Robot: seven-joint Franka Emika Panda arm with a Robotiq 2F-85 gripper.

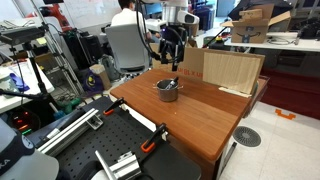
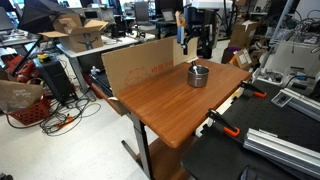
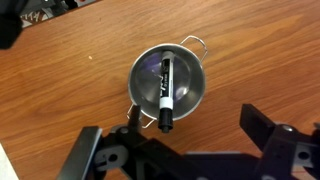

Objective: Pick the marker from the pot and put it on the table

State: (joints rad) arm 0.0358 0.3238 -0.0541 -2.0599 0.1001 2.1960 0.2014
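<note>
The robot will bring its gripper down to the marker's black cap (image 1: pixel 174 82) (image 3: pixel 166 119) at the pot's rim before it closes.
The small grey metal pot (image 3: pixel 167 80) stands on the reddish-brown table (image 3: pixel 60 90). The marker (image 3: pixel 164 92), pale body with a black cap, lies in the pot with its cap end leaning over the rim nearest my fingers. My gripper (image 3: pixel 185 125) is open and empty, hovering above the pot with a finger on each side of it. In both exterior views the gripper (image 1: pixel 172 55) hangs well above the pot (image 1: pixel 167 90) (image 2: pixel 198 75), which sits towards the table's far side (image 1: pixel 200 115) (image 2: pixel 165 105).
An upright pale plywood board (image 1: pixel 225 70) (image 2: pixel 135 62) stands along one table edge, close to the pot. A black bench with orange clamps (image 1: pixel 150 145) (image 2: pixel 225 128) adjoins another edge. Desks, boxes and cables surround the table.
</note>
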